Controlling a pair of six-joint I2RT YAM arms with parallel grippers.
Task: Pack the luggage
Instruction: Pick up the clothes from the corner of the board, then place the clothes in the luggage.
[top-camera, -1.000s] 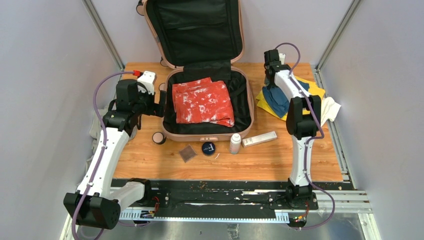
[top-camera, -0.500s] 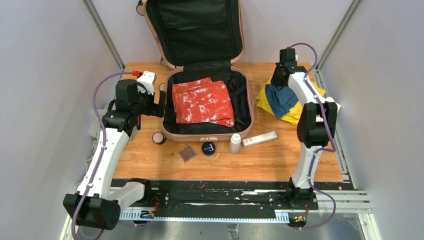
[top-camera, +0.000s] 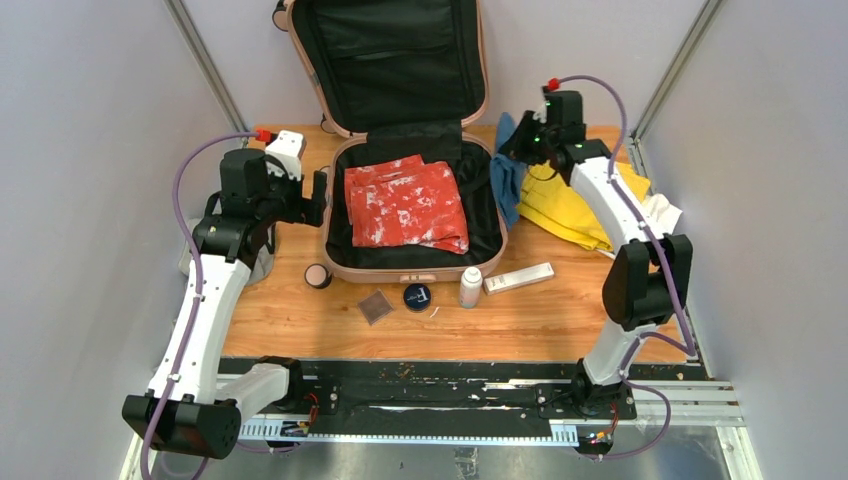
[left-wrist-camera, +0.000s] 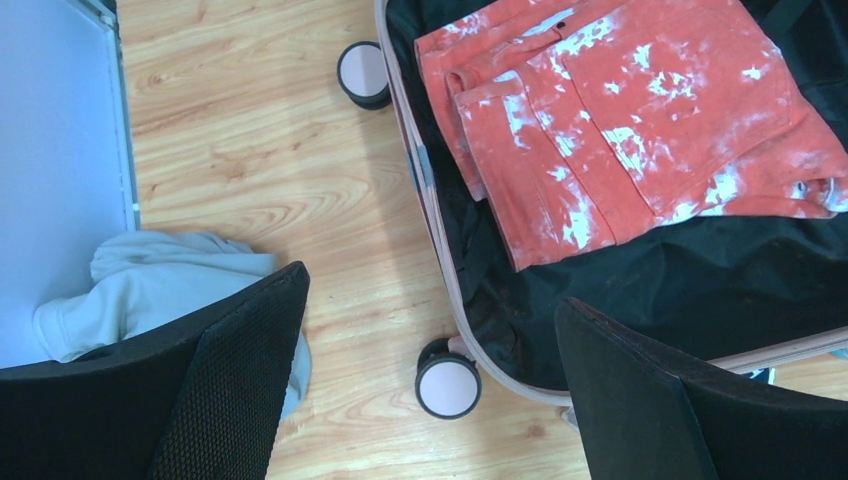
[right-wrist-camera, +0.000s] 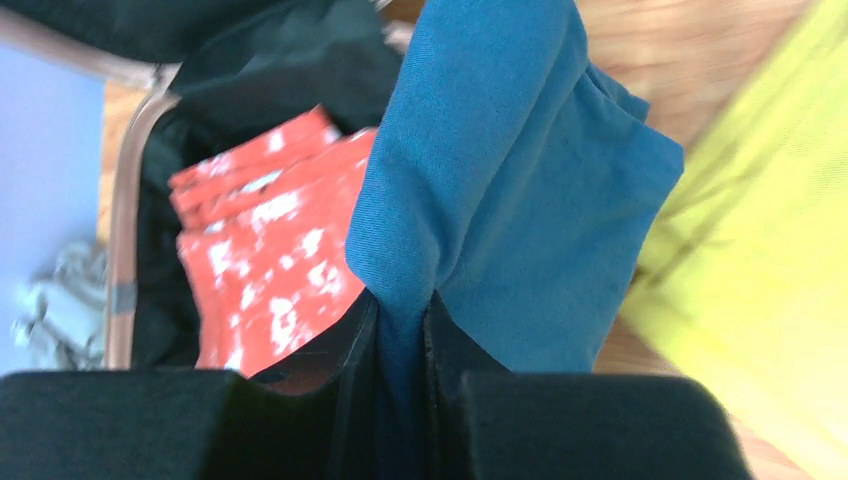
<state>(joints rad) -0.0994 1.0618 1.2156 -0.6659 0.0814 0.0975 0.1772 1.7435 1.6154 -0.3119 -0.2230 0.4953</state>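
My right gripper needs to carry the blue garment (top-camera: 505, 180) across the luggage's rim next, lower it onto the folded red garment (top-camera: 398, 206) and release it, because it hangs outside the luggage.
The pale pink luggage (top-camera: 490, 190) lies open on the table, its lid (top-camera: 480, 60) upright at the back. A folded red and white garment (top-camera: 405, 205) lies in its black-lined base, also seen in the left wrist view (left-wrist-camera: 620, 120). My right gripper (top-camera: 520, 145) is shut on a blue garment (top-camera: 505, 180), which hangs by the luggage's right rim; the wrist view shows the blue cloth (right-wrist-camera: 520, 170) pinched between the jaws. My left gripper (top-camera: 318, 200) is open and empty beside the luggage's left rim (left-wrist-camera: 425, 200), above a spinner wheel (left-wrist-camera: 447, 385).
A yellow garment (top-camera: 575, 210) and a white cloth (top-camera: 665, 215) lie at the right. A pale grey cloth (left-wrist-camera: 160, 290) lies at the table's left edge. Before the luggage lie a dark square (top-camera: 376, 306), a blue tin (top-camera: 417, 296), a white bottle (top-camera: 470, 287), a white tube (top-camera: 520, 277).
My right gripper has lifted the blue garment off the yellow one and carried it left to the luggage's right rim. My left arm has risen slightly.
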